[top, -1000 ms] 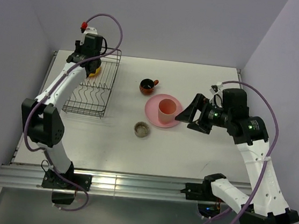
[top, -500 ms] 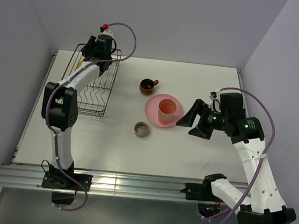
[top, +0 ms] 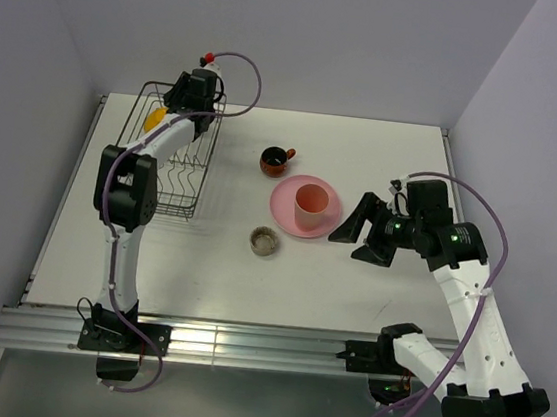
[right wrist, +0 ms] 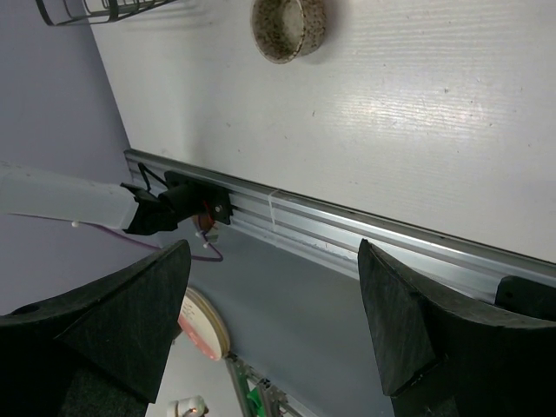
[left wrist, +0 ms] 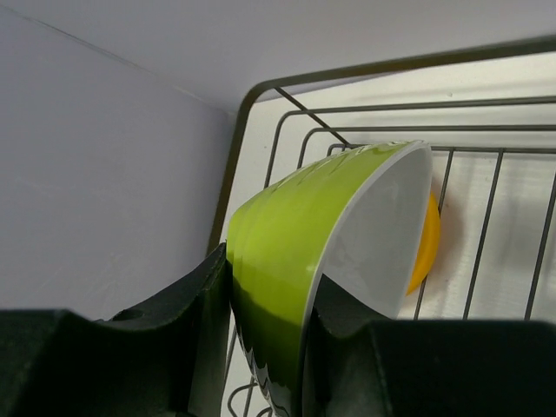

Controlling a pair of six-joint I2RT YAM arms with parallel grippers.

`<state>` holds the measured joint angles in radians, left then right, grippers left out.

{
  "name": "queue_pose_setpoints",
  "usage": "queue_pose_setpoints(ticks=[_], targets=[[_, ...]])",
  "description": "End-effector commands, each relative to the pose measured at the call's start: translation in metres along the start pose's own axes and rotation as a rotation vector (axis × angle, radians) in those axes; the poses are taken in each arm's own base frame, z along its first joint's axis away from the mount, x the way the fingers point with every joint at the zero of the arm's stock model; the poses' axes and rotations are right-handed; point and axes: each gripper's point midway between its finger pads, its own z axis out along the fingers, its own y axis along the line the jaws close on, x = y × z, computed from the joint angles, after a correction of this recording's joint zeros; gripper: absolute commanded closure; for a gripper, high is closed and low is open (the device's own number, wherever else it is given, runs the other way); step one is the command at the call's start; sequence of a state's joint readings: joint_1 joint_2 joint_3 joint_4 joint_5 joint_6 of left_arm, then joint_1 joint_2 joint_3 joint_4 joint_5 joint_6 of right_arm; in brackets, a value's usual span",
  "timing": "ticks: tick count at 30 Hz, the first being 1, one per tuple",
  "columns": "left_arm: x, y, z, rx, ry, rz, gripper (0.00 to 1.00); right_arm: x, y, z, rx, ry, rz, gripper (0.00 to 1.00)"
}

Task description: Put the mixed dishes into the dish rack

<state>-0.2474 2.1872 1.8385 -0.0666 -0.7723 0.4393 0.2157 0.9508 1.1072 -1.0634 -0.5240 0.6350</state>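
The green bowl will go down into the rack (top: 167,171) with the left gripper, past the orange-yellow bowl (left wrist: 427,243) toward the red-brown mug's side, since wires there are empty.
My left gripper (left wrist: 269,321) is shut on the white squarish bowl (left wrist: 295,234), one finger on its yellow-green outside and one inside. It holds the bowl on edge over the far end of the black wire dish rack (left wrist: 261,113), just in front of the orange-yellow bowl (left wrist: 427,243). From above, the left gripper (top: 177,104) is at the rack's (top: 167,171) far end beside the orange bowl (top: 154,117). The red-brown mug (top: 276,160), the pink tumbler (top: 309,204) on the pink plate (top: 283,209) and the grey-brown dish (top: 264,240) sit mid-table. My right gripper (top: 355,229) is open and empty right of the plate.
The right wrist view shows the grey-brown dish (right wrist: 289,26), a corner of the rack (right wrist: 104,10) and the table's metal front rail (right wrist: 347,230). Purple walls close in the left, back and right sides.
The left arm's elbow has folded in toward the rack and its gripper has shifted right along the rack's far end. The right gripper has dropped lower and drawn slightly back, still open.
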Motion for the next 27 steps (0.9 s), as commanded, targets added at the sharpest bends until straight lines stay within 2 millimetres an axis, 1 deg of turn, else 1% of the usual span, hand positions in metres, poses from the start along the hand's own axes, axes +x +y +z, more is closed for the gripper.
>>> queue_pose_setpoints(ticks=[1,4,8,17,24,27], targets=[[-0.014,0.006,0.001,-0.016,-0.042,-0.023,1.00,-0.003,-0.001,-0.002,-0.004,-0.025,0.002,0.15],[-0.009,-0.001,0.003,-0.002,-0.035,-0.016,1.00,-0.002,-0.002,0.000,-0.003,-0.021,0.002,0.15],[0.004,-0.013,0.010,0.003,-0.008,0.007,1.00,-0.003,-0.003,0.001,-0.005,-0.018,0.000,0.15],[0.019,-0.034,0.019,0.025,0.030,0.035,1.00,-0.002,-0.007,0.002,0.004,-0.012,-0.003,0.15],[0.025,-0.040,0.023,0.022,0.041,0.039,1.00,-0.003,-0.009,0.003,0.001,-0.011,0.004,0.16],[0.023,-0.044,0.022,0.029,0.040,0.035,1.00,-0.004,-0.008,0.003,-0.005,-0.013,0.007,0.16]])
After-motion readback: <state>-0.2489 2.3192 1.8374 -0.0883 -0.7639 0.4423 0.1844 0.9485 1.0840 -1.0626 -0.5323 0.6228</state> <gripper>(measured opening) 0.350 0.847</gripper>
